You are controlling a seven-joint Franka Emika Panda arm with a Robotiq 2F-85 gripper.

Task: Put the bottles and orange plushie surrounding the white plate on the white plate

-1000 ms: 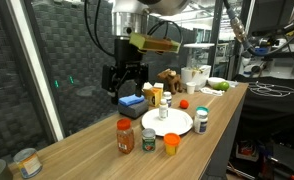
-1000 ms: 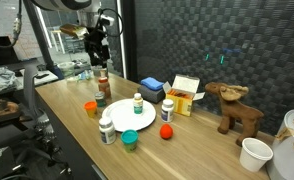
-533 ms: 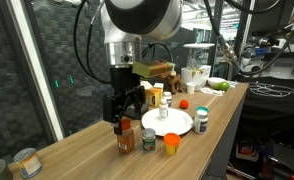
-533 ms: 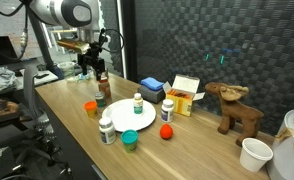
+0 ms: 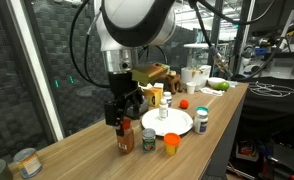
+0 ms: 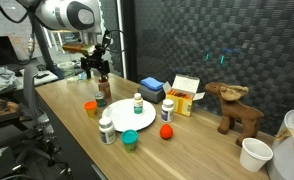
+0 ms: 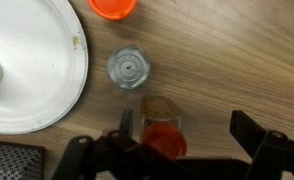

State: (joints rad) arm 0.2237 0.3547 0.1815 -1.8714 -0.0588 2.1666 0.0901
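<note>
I will next move my gripper a little to the left in the wrist view and close on the red cap point(image 5: 127, 125) point(image 7: 164, 138), because the cap is closer to the finger on that side.
The white plate point(image 5: 177, 127) point(image 6: 122, 118) point(image 7: 27, 70) holds one small bottle point(image 5: 164, 108) point(image 6: 138, 102). My gripper point(image 5: 122, 112) point(image 6: 99, 70) point(image 7: 187, 132) is open, just above a red-capped spice bottle point(image 5: 124, 137) point(image 6: 103, 88) point(image 7: 159, 128). In the wrist view that bottle stands between the fingers, close to one of them. Around the plate stand a green-capped jar point(image 5: 148, 139) point(image 6: 131, 139), a grey-capped bottle point(image 7: 127, 68), an orange jar point(image 5: 172, 144) point(image 6: 90, 107), a white bottle point(image 5: 201, 121) point(image 6: 106, 129), a blue-labelled bottle point(image 6: 168, 108) and a small orange plushie point(image 6: 166, 131).
A blue box point(image 5: 131, 101) point(image 6: 152, 88), an orange-and-white carton point(image 6: 185, 95), a plush moose, a white cup point(image 6: 253, 153) and a tin can point(image 5: 26, 162) also stand on the wooden table point(image 5: 82, 150). A dark mesh wall runs behind.
My gripper has come down toward the red-capped spice bottle, from higher up to just over the bottle. The objects have not moved.
</note>
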